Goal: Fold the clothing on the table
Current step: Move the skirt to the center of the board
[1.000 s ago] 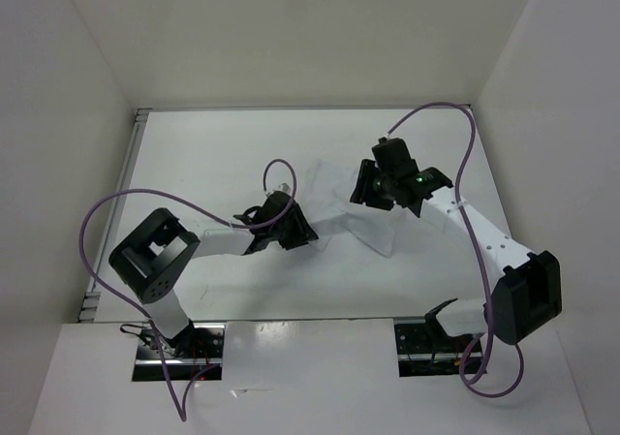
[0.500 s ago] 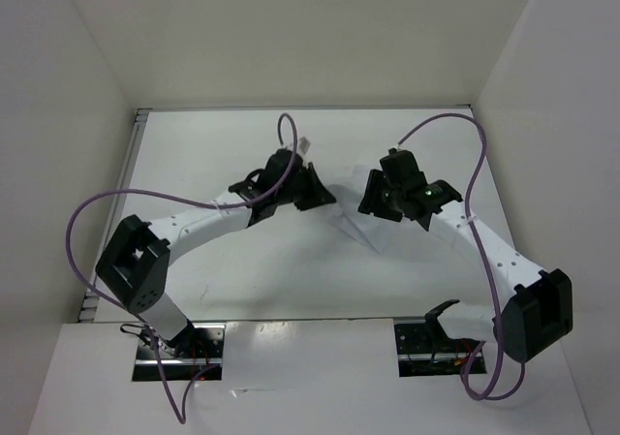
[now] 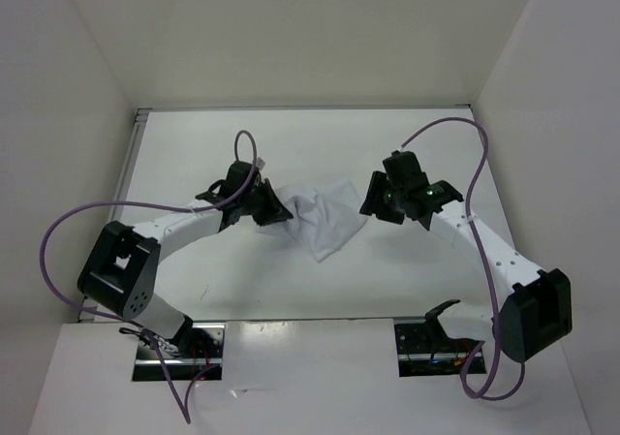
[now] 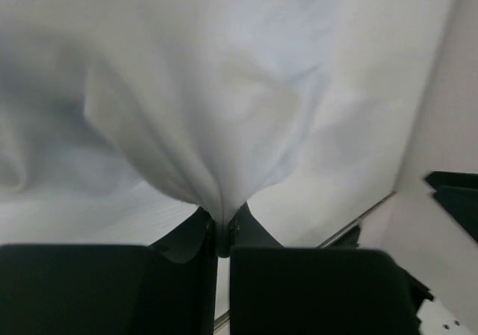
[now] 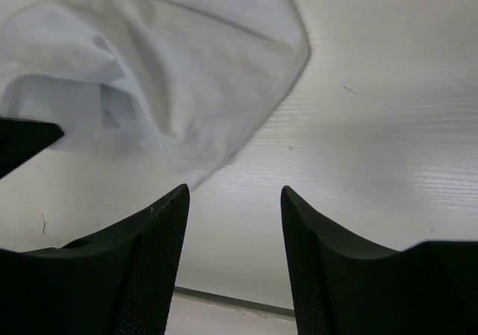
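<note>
My left gripper will pull the bunched cloth to its left in the top view, then lower it and let it go, because the tabletop is bare below the gripper and on that side.
The clothing (image 3: pixel 325 214) is a small wrinkled white cloth lying bunched near the middle of the table (image 3: pixel 194 154). My left gripper (image 3: pixel 274 209) is shut on its left edge. In the left wrist view the fabric (image 4: pixel 202 111) drapes away from the pinch between the black fingers (image 4: pixel 299 290). My right gripper (image 3: pixel 370 202) stands open just right of the cloth, not touching it. In the right wrist view the cloth (image 5: pixel 164 74) lies beyond the spread fingertips (image 5: pixel 168 230), with bare table between them.
White walls enclose the table on the left, far and right sides. A metal rim (image 3: pixel 136 154) runs along the left edge. Purple cables (image 3: pixel 455 154) loop above both arms. The arm bases (image 3: pixel 179 343) sit at the near edge.
The left gripper has shut on the cloth and swung from near to far and back left, dragging it. The right gripper has stayed open and drawn slightly right. The cloth now lies more bunched.
</note>
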Robot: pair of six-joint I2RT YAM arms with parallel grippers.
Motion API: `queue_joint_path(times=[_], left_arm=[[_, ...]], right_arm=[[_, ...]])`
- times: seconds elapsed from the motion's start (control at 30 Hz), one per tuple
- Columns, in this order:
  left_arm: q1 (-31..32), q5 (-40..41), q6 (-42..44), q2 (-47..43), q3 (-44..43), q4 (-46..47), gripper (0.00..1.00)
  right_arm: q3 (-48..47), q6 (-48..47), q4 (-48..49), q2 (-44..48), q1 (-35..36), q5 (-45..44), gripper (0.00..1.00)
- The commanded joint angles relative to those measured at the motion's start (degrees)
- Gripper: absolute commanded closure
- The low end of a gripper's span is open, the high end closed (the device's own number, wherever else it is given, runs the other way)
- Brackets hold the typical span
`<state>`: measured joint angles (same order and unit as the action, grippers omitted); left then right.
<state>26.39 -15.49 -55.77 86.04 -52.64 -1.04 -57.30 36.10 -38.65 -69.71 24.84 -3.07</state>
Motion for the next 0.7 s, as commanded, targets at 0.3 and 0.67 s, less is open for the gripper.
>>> queue_joint_path(times=[0.3,0.67], left_arm=[[-6.8,4.5,0.7,0.4,1.3,-4.1,1.00],[-10.8,2.7,2.2,1.5,1.3,-4.1,1.00]], right_arm=[[2.2,2.0,6.8,-16.2,6.7,11.8,0.49],[3.2,5.9,11.4,-25.4,12.4,14.3,0.53]])
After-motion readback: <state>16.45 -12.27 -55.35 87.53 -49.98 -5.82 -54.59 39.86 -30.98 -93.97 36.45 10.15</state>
